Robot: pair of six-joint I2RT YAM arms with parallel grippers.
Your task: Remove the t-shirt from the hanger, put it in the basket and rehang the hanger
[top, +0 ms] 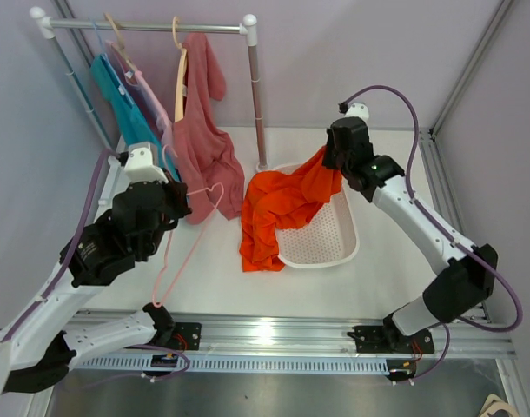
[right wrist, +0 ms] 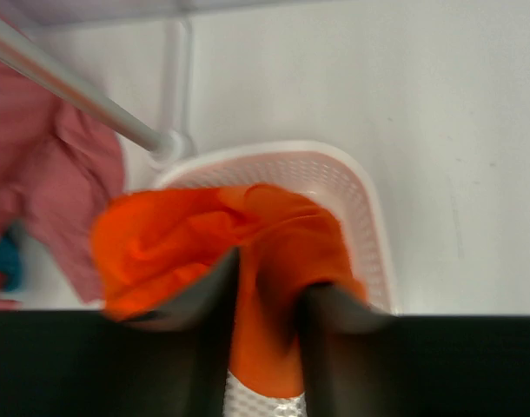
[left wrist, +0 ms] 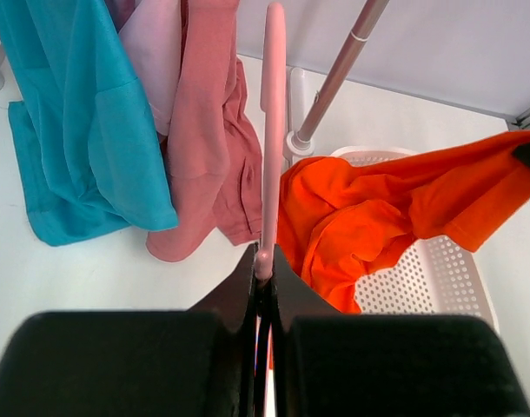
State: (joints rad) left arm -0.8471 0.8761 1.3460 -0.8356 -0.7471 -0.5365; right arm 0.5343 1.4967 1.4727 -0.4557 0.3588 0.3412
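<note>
That part of the bar beside the dusty-red shirt is bare. Next I will move my left gripper up and outward, hook the pink hanger (top: 218,198) over the bar's empty part (top: 215,29) there and let go of it.
My left gripper (top: 180,205) is shut on a thin pink hanger (top: 218,198), which looks bare and slants down toward the table's front. In the left wrist view the hanger (left wrist: 272,130) runs straight up from the closed jaws (left wrist: 264,261). My right gripper (top: 333,158) is shut on an orange t-shirt (top: 278,208) and holds one end up over a white basket (top: 336,245). The rest of the shirt drapes over the basket's left rim onto the table. The right wrist view shows orange cloth (right wrist: 204,226) bunched between the fingers (right wrist: 269,274).
A clothes rack (top: 152,26) stands at the back left with a teal shirt (top: 126,109), a pale pink garment (top: 154,100) and a dusty-red shirt (top: 204,130) on hangers. Its right post (top: 258,95) stands just behind the basket. Walls enclose the table on three sides.
</note>
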